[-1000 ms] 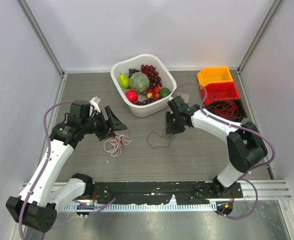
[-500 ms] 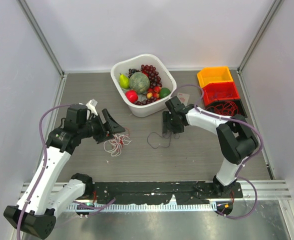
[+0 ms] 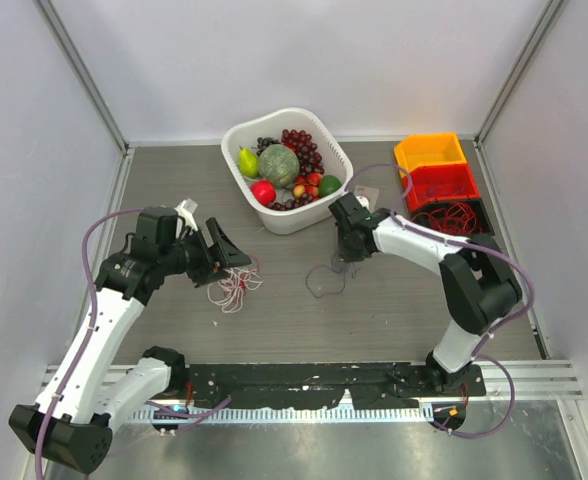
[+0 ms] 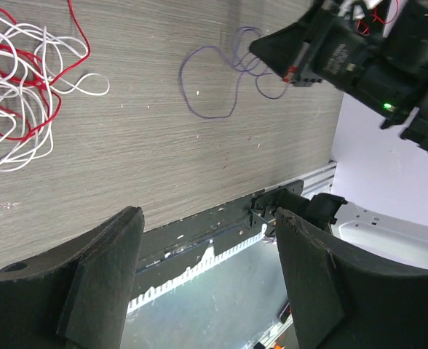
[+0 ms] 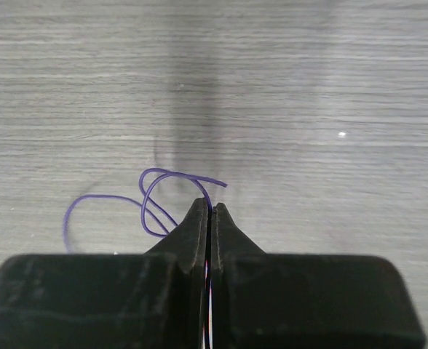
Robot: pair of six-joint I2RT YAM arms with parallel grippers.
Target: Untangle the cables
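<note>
My right gripper lifts the purple cable [image 3: 324, 282], already apart, outward and to the right in the top view, over the red bin [image 3: 442, 182] next, and releases it.
A bunch of white and red cables [image 3: 234, 290] lies on the table, also in the top left of the left wrist view [image 4: 17, 109]. My left gripper [image 3: 230, 251] hovers just above and left of it, open and empty [image 4: 207, 269]. A single purple cable [image 3: 324, 282] lies apart to the right, loosely looped [image 4: 212, 80]. My right gripper [image 3: 342, 257] stands on that cable's right end, shut on it. In the right wrist view the purple cable [image 5: 156, 196] runs into the closed jaws of the right gripper [image 5: 209, 207].
A white fruit basket [image 3: 274, 115] stands behind the cables, close to the right arm. Orange [image 3: 429, 152] and red [image 3: 441, 185] bins sit at the back right, then a black bin [image 3: 454, 215] holding red cables. A black rail [image 3: 304, 380] runs along the near edge.
The right gripper went from open to shut on the purple cable's end and drew it slightly to the right. The left arm shifted only a little.
</note>
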